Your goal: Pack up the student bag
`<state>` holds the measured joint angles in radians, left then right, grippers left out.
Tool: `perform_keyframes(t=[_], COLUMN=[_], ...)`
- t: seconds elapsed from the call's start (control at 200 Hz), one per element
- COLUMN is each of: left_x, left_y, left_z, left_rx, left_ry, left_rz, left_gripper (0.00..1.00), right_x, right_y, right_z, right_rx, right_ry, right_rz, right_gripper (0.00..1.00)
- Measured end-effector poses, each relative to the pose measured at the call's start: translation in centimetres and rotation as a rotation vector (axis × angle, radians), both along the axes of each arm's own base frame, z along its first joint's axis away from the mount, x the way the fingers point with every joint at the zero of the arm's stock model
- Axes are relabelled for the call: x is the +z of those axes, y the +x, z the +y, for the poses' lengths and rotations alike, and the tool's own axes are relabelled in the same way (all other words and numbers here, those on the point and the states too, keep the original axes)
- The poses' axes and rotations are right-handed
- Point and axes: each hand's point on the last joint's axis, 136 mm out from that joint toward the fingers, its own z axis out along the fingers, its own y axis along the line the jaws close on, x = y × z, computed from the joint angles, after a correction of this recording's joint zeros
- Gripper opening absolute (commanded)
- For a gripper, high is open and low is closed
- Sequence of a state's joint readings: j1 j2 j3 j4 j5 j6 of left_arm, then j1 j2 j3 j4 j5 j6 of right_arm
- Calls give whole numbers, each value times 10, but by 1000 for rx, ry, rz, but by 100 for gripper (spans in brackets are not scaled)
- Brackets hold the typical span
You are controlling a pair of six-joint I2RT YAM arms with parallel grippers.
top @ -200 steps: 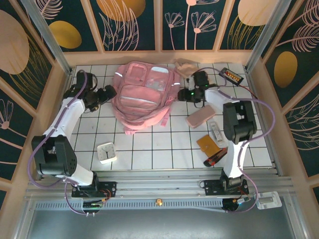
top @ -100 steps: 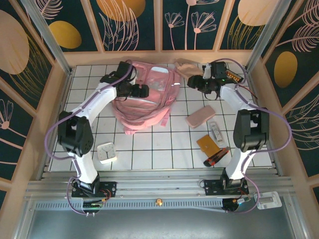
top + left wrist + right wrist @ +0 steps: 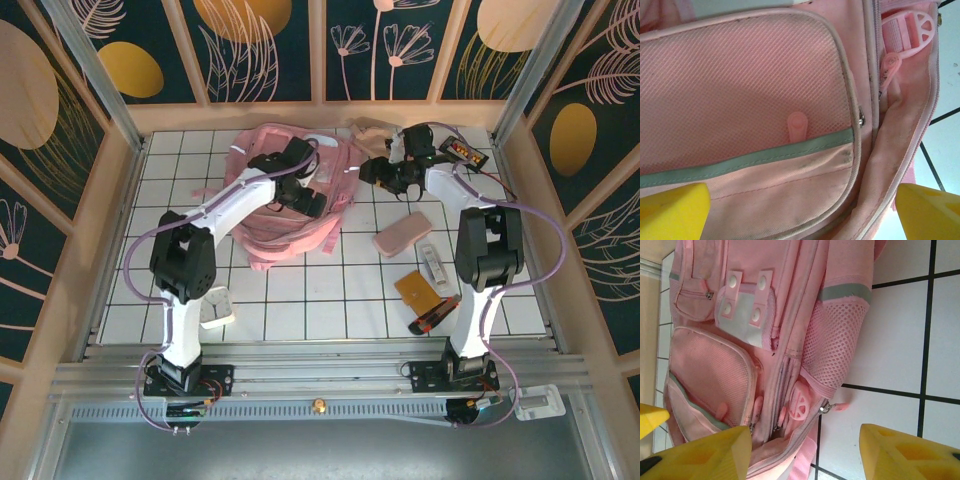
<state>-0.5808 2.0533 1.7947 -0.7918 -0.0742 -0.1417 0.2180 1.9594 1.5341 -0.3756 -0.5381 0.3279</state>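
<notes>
My left gripper moves down to the pocket's piped edge by the end of the grey-green band next.
The student bag (image 3: pixel 285 200), a large pink backpack, lies front-up at the back middle of the tiled table. My left gripper (image 3: pixel 312 205) hovers over its right half. In the left wrist view this gripper (image 3: pixel 805 215) is wide open just above the mesh front pocket (image 3: pixel 740 85), its yellow fingertips (image 3: pixel 672 212) holding nothing. My right gripper (image 3: pixel 364 172) sits at the bag's right edge. It (image 3: pixel 805 450) is open too, with the bag's zipped side and a pink plastic strap buckle (image 3: pixel 801 401) lying between and below its fingers (image 3: pixel 910 450).
A beige cloth pouch (image 3: pixel 372 133) lies behind the right gripper. A dusty-pink pencil pouch (image 3: pixel 402 234), a white stick-shaped item (image 3: pixel 433 264), an orange card (image 3: pixel 416 290) and a red-black item (image 3: pixel 432 318) lie on the right. A white clock (image 3: pixel 214 307) stands front left.
The left arm swung rightward from the bag's left side to above its right half. The right gripper rose at the bag's right edge.
</notes>
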Motion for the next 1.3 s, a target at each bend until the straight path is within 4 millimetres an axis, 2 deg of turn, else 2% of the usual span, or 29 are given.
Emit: perform_keyframes(t=[0.185, 0.305, 0.59, 0.791, 0.991, 1.036, 1.166, 1.301], left_x=[-12, -25, -47, -49, -51, -51, -46, -21], left_y=[14, 12, 11, 9, 6, 5, 5, 8], left_z=[-17, -16, -8, -11, -16, -16, -16, -19], left_rx=[-9, -7, 23, 17, 6, 5, 24, 38], left_ry=[40, 67, 133, 132, 121, 119, 110, 93], left_rz=[-6, 23, 58, 63, 73, 77, 83, 72], left_gripper=[91, 89, 71, 47, 11, 0, 0, 0], right_x=[-2, -2, -1, -1, -1, -1, -1, 0], right_y=[-1, -1, -3, -3, -5, -5, -7, -9], right_z=[2, 2, 4, 6, 9, 10, 13, 19], right_rx=[0, -3, 0, 3, 11, 12, 20, 44], right_ry=[14, 19, 35, 35, 35, 34, 34, 28], right_rz=[19, 25, 34, 34, 34, 35, 34, 20], right_gripper=[57, 56, 54, 54, 54, 54, 53, 51])
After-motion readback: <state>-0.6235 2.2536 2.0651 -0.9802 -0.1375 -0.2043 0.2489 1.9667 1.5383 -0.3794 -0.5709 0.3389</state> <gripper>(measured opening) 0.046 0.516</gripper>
